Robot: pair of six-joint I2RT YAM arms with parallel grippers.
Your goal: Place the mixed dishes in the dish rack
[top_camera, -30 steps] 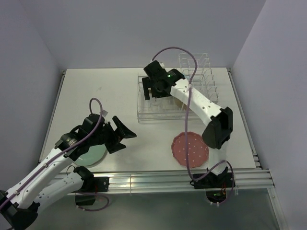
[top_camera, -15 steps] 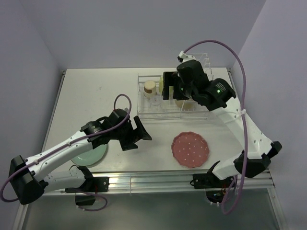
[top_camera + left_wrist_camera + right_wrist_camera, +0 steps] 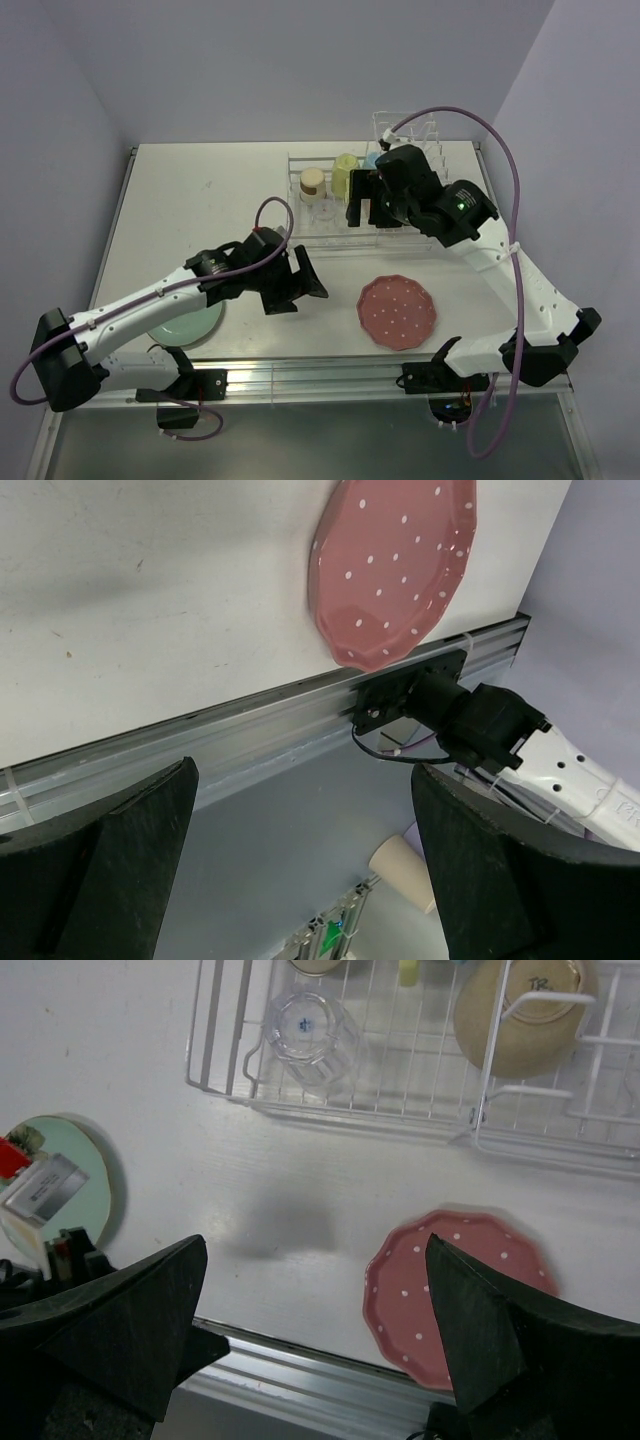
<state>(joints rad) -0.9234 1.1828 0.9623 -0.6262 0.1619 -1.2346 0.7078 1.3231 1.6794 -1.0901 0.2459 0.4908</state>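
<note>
Next, my left gripper moves down and to the right in the top view onto the pink plate's rim facing it, since that rim lies nearest its fingers.
The pink white-dotted plate [image 3: 398, 311] lies flat near the table's front edge. It also shows in the left wrist view [image 3: 395, 565] and the right wrist view [image 3: 450, 1300]. My left gripper [image 3: 297, 288] is open and empty, just left of it. The mint-green plate [image 3: 192, 326] lies at the front left, partly under the left arm. The white wire rack [image 3: 300, 232] holds the metallic-tan cup [image 3: 313, 183], the yellow-green mug [image 3: 345, 172], the light-blue mug [image 3: 371, 160], the clear glass [image 3: 310, 1028] and the cream bowl [image 3: 520, 1015]. My right gripper [image 3: 368, 208] is open and empty above the rack.
An aluminium rail [image 3: 320, 375] runs along the table's front edge. The rack's tall plate slots [image 3: 425, 150] stand at the back right. Grey walls close in the left, back and right sides.
My left gripper has moved right toward the pink plate. My right gripper has moved right off the rack's left end, where the tan cup now stands uncovered.
</note>
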